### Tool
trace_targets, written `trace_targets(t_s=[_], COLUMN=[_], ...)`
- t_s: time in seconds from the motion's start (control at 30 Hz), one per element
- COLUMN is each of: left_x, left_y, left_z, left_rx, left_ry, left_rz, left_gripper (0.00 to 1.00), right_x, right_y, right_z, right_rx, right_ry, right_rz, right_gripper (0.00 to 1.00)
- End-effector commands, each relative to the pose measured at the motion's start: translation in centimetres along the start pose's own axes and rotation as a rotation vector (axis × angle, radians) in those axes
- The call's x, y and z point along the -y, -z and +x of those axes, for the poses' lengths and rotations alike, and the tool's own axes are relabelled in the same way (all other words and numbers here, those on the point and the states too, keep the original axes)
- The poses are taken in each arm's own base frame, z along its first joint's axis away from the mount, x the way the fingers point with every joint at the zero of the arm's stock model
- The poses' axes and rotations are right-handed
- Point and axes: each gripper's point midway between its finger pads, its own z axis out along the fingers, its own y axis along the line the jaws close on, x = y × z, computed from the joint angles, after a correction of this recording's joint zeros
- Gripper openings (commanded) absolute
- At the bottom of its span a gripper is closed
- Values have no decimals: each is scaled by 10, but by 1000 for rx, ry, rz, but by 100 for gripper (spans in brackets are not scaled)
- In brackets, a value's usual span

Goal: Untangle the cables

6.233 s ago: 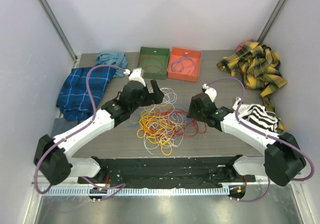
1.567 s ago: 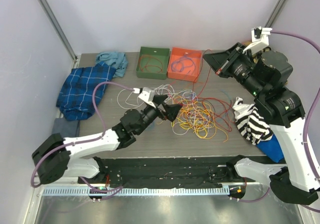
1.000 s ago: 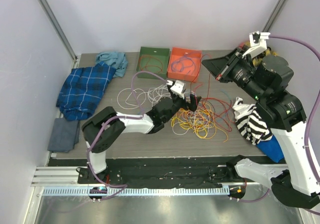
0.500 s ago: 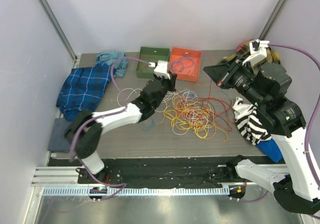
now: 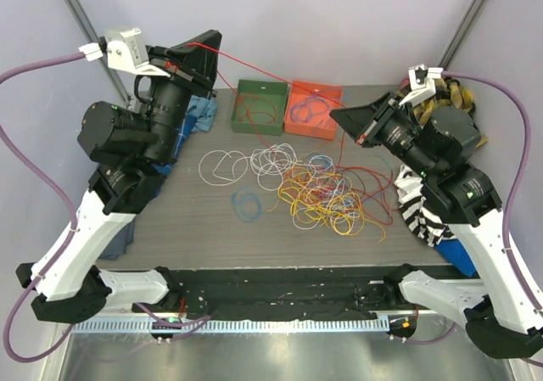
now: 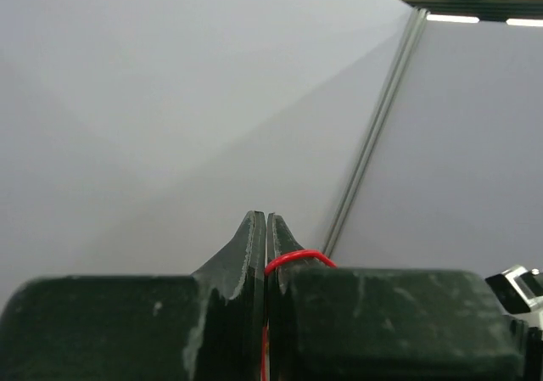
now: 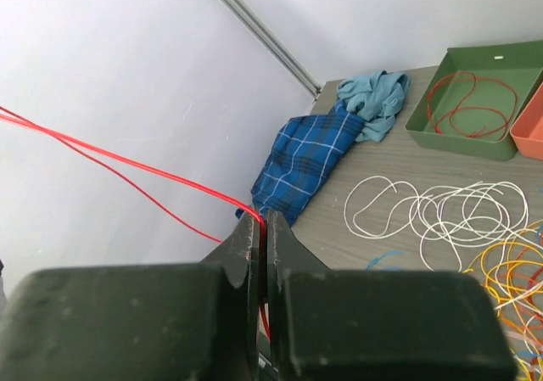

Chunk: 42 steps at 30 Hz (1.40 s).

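The red cable is held high by my left gripper, so my right gripper should next move down toward the yellow and orange tangle and then let go of the cable.
A red cable runs taut through the air between my two grippers. My left gripper is raised high at the upper left, shut on the cable partway along, with a second strand hanging down to the pile; in the left wrist view the red cable loops out of the shut left gripper. My right gripper is also lifted, shut on the same red cable, which leaves the right gripper to the left. Below lie the other cables: a yellow and orange tangle, white loops and a small blue coil.
A green tray holding a red loop and an orange tray holding a purple loop stand at the back. A blue plaid cloth lies at the left, a striped cloth and a yellow plaid cloth at the right.
My left gripper was open low over the pile; it has shut on the red cable and swung up high to the left, pulling the cable taut. The right gripper has also risen and shut on the cable.
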Motion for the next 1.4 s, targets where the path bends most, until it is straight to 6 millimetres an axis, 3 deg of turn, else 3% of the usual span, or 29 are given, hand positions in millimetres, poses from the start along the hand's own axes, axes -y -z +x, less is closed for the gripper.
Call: trace_targets(t_s=[0.0,0.13,0.17,0.23,0.27,0.33,0.47,0.5,0.53,0.57,0.63,0.73,0.97,1.2,1.37], left_x=[-15,-15,-13,-8,-3,3,1,-1,-4,-6,-8,-10,-6,-4,-4], left_y=[5,9,9,-1,-1,-14,-13,-14,-13,-8,-8,-10,-16,-18,-14], left_z=[-16,-40,-62,-66,-97,-79,-82,-71,-69,-75,-60,-55,-47,-45,-50], left_rx=[-12,25,65,55,109,47,47,30,27,44,18,1,-22,-31,-29], left_ry=[-81,-92,-98,-118,-104,-129,-156,-165,-167,-162,-177,-192,-203,-196,-187], left_rz=[-53,-50,-45,-37,-28,-13,-18,-26,-38,-41,-43,-54,-42,-33,-27], left_gripper=[0,0,1,0,1,0,0,0,0,0,0,0,0,0,1], right_x=[21,39,44,52,62,68,89,94,92,101,110,126,152,145,151], right_y=[-14,-30,-35,-41,-47,-51,-56,-57,-55,-53,-50,-46,-36,-44,-53], right_z=[11,32,40,54,68,85,133,141,153,165,178,194,217,219,245], right_rx=[-10,-50,-72,-110,-153,-196,-301,-312,-340,-362,-380,-388,-395,-376,-455], right_ry=[-36,-45,-45,-34,-33,-24,43,63,89,113,160,185,242,258,262], right_rz=[54,75,78,85,100,106,138,156,153,183,212,262,310,269,249], right_gripper=[1,1,1,1,1,1,1,6,25,37,57,71,76,77,74])
